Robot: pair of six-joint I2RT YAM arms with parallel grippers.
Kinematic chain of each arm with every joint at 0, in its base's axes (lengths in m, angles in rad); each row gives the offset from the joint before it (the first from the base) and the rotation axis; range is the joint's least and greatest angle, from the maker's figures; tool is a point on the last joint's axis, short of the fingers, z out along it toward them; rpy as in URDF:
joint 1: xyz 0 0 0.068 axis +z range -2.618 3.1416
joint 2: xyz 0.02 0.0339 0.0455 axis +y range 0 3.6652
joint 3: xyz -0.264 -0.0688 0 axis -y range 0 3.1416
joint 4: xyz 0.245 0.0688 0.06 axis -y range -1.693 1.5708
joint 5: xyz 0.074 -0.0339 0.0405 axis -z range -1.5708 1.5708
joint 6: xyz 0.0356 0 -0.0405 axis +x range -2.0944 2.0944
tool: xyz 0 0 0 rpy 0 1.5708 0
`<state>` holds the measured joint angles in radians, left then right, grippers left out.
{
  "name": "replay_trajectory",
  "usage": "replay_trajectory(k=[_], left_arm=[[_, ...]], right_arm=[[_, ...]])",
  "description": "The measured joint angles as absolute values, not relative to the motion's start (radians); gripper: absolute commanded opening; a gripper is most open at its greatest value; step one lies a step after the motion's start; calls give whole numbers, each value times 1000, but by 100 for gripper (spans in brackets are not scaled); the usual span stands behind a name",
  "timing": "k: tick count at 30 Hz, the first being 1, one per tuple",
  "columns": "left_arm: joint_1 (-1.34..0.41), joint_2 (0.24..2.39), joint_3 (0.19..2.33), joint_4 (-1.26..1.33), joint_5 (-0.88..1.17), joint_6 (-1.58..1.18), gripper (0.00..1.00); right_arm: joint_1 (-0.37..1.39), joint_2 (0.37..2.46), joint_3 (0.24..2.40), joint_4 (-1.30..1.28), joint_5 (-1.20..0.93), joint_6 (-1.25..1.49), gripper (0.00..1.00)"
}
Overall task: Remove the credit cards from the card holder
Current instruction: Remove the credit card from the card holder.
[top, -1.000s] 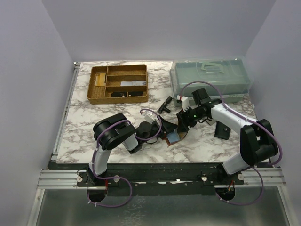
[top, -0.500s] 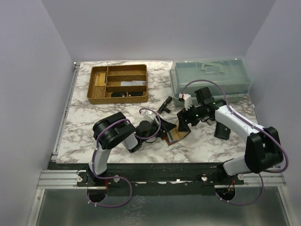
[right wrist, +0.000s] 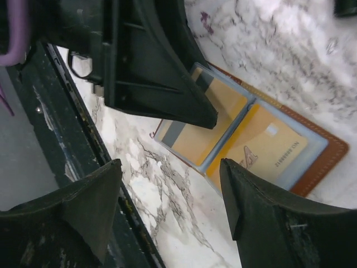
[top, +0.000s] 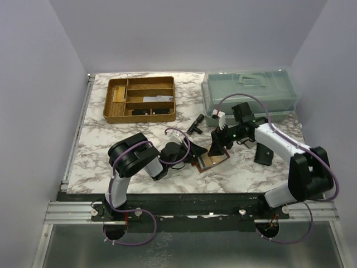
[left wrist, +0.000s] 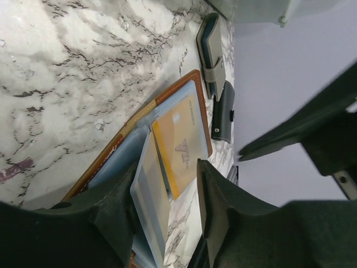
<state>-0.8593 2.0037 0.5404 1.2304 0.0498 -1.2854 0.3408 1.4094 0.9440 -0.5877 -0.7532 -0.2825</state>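
The tan card's leaf stands up against my left gripper's finger. I will lower my open right gripper with its fingers on both sides of the card's raised edge (right wrist: 162,128) and close.
The card holder (top: 211,160) lies open on the marble between the arms, reddish-brown with pale blue sleeves. In the left wrist view a yellow-orange credit card (left wrist: 181,146) shows in a sleeve of the holder (left wrist: 167,96). A sleeve leaf with a tan card (left wrist: 150,195) stands up against one finger. My left gripper (left wrist: 167,167) is open astride this leaf and the holder's near edge (top: 192,156). My right gripper (right wrist: 170,167) is open and empty above the holder (right wrist: 312,167), over its far edge in the top view (top: 215,148). Two tan cards (right wrist: 262,145) show below it.
A gold-brown divided tray (top: 114,114) stands at the back left. A clear green lidded box (top: 248,89) stands at the back right. A black pouch (top: 263,154) lies right of the holder. A small black object (top: 195,124) lies behind it. A grey case (left wrist: 212,53) lies beyond the holder.
The right gripper has drawn back and up from the holder. The leaf that showed blue a second ago now shows tan. The left gripper has stayed at the holder.
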Motion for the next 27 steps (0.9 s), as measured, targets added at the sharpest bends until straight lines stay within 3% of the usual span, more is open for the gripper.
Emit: replay_trajectory(k=[5, 13, 17, 27], left_arm=[[-859, 1993, 540, 1203, 61, -1282, 43], [-859, 1979, 538, 1175, 82, -1282, 36], [-859, 1979, 558, 1169, 95, -1283, 36], [-859, 1961, 616, 1131, 122, -1282, 39]], right_arm=[[340, 1571, 964, -589, -772, -211, 76], [309, 1577, 955, -539, -766, -97, 81], [299, 1591, 955, -536, -783, -96, 86], [300, 1640, 962, -543, -808, -105, 86]])
